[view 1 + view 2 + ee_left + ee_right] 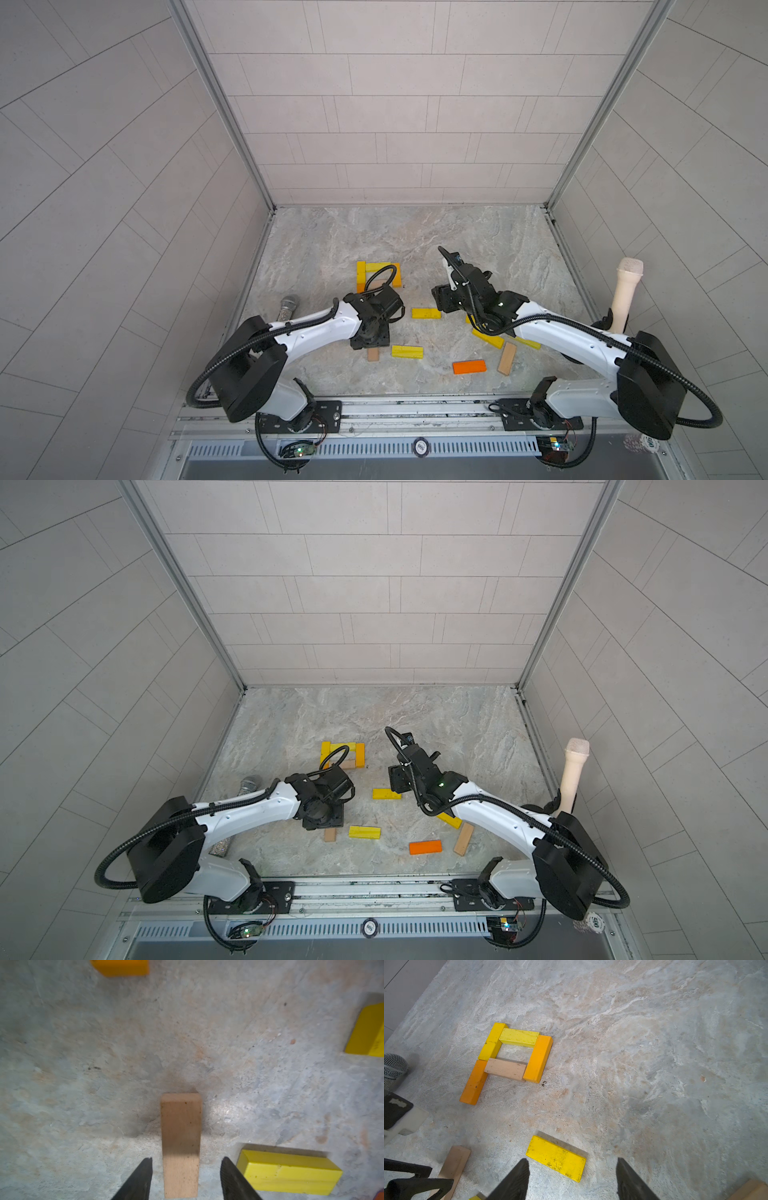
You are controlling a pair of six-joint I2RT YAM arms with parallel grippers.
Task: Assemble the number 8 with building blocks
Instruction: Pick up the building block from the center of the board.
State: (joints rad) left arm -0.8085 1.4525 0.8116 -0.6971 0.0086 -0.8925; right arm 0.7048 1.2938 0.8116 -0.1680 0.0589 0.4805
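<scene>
I will next lower my left gripper onto the tan block below it and close on the block's long sides, because the gripper's open fingers are already on either side of them.
The number 8 stands partly built from several building blocks: two yellow bars [493,1042], a tan crossbar [505,1069], an orange right bar [538,1058] and an orange lower-left bar [474,1082]. In both top views my left wrist covers part of it [360,270] [325,749]. My left gripper [186,1159] is open above a tan block [180,1126] that lies flat, with a gap on each side. The right gripper [572,1160] is open high above a loose yellow block [556,1158] [426,313], holding nothing.
Loose blocks lie near the front: yellow [407,351], orange [469,367], tan [507,358], and a yellow one [488,338] under the right arm. A silver microphone [289,307] lies by the left wall. A cream microphone [625,295] stands at the right wall.
</scene>
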